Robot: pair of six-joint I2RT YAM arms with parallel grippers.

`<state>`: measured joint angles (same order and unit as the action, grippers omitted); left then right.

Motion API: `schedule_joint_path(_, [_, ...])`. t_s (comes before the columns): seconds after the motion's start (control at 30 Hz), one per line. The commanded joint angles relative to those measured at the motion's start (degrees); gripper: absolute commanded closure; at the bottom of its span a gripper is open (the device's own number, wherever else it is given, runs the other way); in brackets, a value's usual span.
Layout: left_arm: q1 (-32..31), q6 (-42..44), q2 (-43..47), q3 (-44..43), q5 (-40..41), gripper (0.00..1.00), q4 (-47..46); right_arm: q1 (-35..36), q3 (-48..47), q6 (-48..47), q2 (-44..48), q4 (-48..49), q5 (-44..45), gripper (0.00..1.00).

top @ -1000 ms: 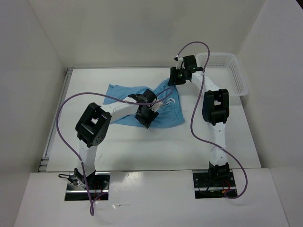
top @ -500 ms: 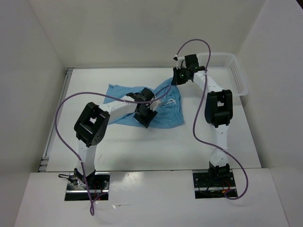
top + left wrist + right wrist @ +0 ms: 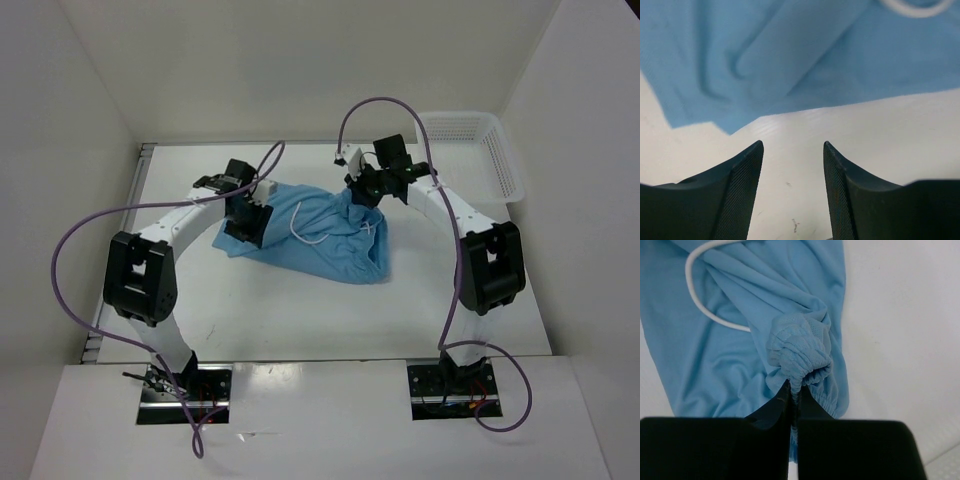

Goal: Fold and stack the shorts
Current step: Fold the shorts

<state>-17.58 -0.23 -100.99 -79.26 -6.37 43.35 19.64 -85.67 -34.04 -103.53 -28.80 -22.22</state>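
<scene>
The left gripper's fingers straddle only bare table, so it needs to shift to the left in the overhead view next, then lower onto the shorts' pointed near fold (image 3: 233, 252) (image 3: 732, 124).
The light blue shorts (image 3: 320, 235) lie crumpled in the middle of the white table, with the white drawstring (image 3: 305, 237) looped on top. My right gripper (image 3: 362, 190) is shut on the gathered elastic waistband (image 3: 799, 354) at the shorts' far right corner and holds it bunched up. My left gripper (image 3: 246, 222) is open and empty at the shorts' left edge. In the left wrist view its fingers (image 3: 747, 170) hang over bare table, with the blue fabric (image 3: 790, 60) just beyond them.
A white mesh basket (image 3: 478, 150) stands at the table's far right corner. White walls enclose the table on three sides. Purple cables arc above both arms.
My left gripper has moved from the middle of the shorts to their left edge. My right gripper has shifted slightly left with the waistband, and the shorts now lie more bunched.
</scene>
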Motion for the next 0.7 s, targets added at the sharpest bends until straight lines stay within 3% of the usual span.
schedule_joint_path(0.0, [2.2,0.2,0.9,4.0,9.4,0.41,-3.6,-0.4,2.1,-1.7,2.2,2.9,1.4,1.0])
schedule_joint_path(0.37, [5.3,0.2,-4.0,8.2,16.0,0.42,-9.9,0.8,3.7,-1.2,3.9,2.9,1.9,1.0])
schedule_joint_path(0.57, [5.3,0.2,-6.5,8.8,16.6,0.55,-10.0,0.8,3.1,-0.7,3.9,3.4,1.9,1.0])
schedule_joint_path(0.67, [5.8,0.2,-7.1,8.8,17.2,0.68,-10.0,0.8,3.1,-0.7,3.9,3.4,2.4,1.0])
